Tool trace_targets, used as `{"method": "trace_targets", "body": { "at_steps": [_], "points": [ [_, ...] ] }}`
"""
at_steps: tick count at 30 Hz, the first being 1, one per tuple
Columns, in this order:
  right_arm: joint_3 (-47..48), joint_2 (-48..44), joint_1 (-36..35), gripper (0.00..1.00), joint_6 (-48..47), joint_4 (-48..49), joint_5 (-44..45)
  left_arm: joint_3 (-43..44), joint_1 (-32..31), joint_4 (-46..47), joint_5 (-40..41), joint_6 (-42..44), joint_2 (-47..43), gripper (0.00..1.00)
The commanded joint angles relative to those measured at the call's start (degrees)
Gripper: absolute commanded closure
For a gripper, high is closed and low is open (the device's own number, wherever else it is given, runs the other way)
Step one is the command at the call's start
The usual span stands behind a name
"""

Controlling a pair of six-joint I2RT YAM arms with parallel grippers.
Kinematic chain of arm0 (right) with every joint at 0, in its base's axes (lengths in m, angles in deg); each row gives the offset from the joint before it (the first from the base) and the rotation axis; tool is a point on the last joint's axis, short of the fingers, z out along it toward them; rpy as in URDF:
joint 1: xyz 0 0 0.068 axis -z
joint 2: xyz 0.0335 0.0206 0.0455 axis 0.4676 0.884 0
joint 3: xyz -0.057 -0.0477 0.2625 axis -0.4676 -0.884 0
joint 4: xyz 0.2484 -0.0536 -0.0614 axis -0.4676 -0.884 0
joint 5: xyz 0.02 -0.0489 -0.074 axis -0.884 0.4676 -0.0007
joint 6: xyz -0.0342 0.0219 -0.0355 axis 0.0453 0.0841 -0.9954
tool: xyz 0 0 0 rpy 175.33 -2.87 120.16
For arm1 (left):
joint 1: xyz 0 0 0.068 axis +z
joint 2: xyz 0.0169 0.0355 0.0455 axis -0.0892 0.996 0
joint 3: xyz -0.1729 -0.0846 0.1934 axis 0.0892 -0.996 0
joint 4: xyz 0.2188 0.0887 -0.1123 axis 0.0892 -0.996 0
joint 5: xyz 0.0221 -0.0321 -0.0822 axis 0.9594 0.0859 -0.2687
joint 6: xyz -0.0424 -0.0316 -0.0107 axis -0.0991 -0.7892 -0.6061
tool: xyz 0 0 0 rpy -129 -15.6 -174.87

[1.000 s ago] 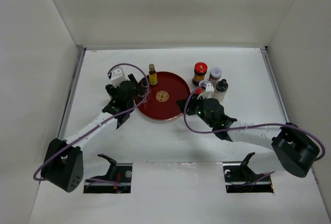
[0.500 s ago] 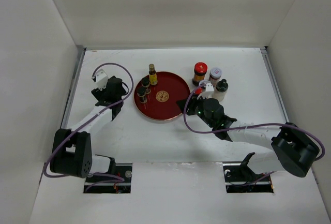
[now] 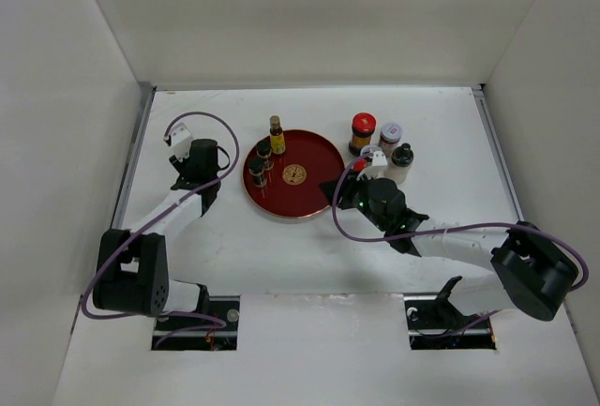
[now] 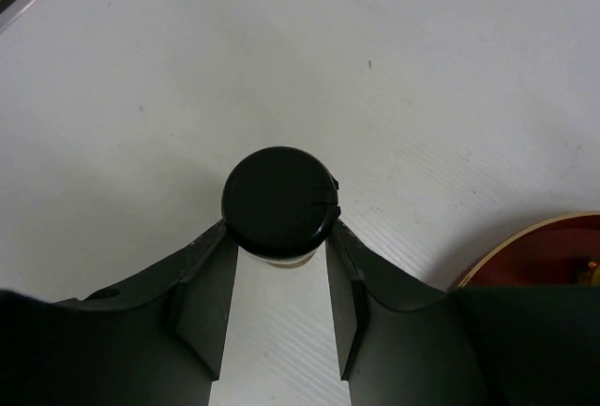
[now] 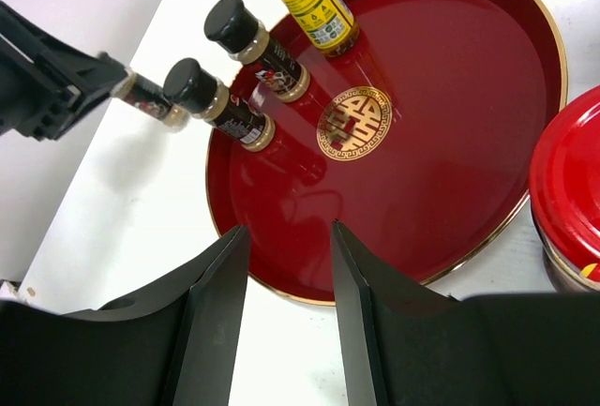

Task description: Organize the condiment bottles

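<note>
Next, my left gripper will carry the slim dark-capped bottle to the right in the top view, to the bare tray by the near brown bottle (image 3: 271,203), and release it.
My left gripper (image 4: 278,237) is shut on a slim dark-capped bottle (image 4: 277,202), its fingertips pressed to the cap's sides, on the table left of the round red tray (image 3: 314,164). The right wrist view shows that bottle (image 5: 150,98) in the left fingers. On the tray stand a yellow bottle (image 3: 277,134) and two dark-capped brown ones (image 3: 264,150) (image 3: 256,170). My right gripper (image 5: 286,237) is open over the tray's near right rim with nothing between its fingers. Right of the tray stand a red-lidded jar (image 3: 363,131), a white-lidded jar (image 3: 390,134) and a black-capped pale bottle (image 3: 402,160).
Another red lid (image 5: 567,176) shows right beside my right fingers, partly hidden under that arm in the top view. White walls enclose the table on three sides. A metal strip (image 3: 131,157) runs along the left edge near the left arm.
My left gripper has drawn back from the tray's left rim to the table beside it and closed on the dark-capped bottle. The right arm has not moved.
</note>
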Motion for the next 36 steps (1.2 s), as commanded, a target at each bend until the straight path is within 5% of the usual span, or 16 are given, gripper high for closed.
{"method": "trace_targets", "body": {
  "at_steps": [1, 7, 18, 27, 36],
  "points": [
    [1.43, -0.09, -0.54, 0.54, -0.05, 3.05, -0.53, 0.05, -0.78, 3.95, 2.59, 2.34, -5.33, 0.73],
    [1.6, 0.0, -0.63, 0.54, -0.31, 2.87, -0.44, -1.97, -3.67, 2.02, 2.59, 2.52, -9.63, 0.76],
    [1.51, -0.17, -0.54, 0.54, -0.22, 2.61, -0.27, 2.59, -21.77, -14.42, 4.44, 2.52, -28.18, 0.76],
    [0.55, -2.2, -0.63, 0.54, -0.4, 2.7, 0.53, 1.72, -37.25, -6.08, 7.51, 2.52, -16.51, 0.76],
    [0.28, -3.08, -0.36, 0.54, -0.49, 2.44, 0.62, -0.74, -38.22, 1.13, 10.59, 3.31, -4.02, 0.76]
  ]
}}
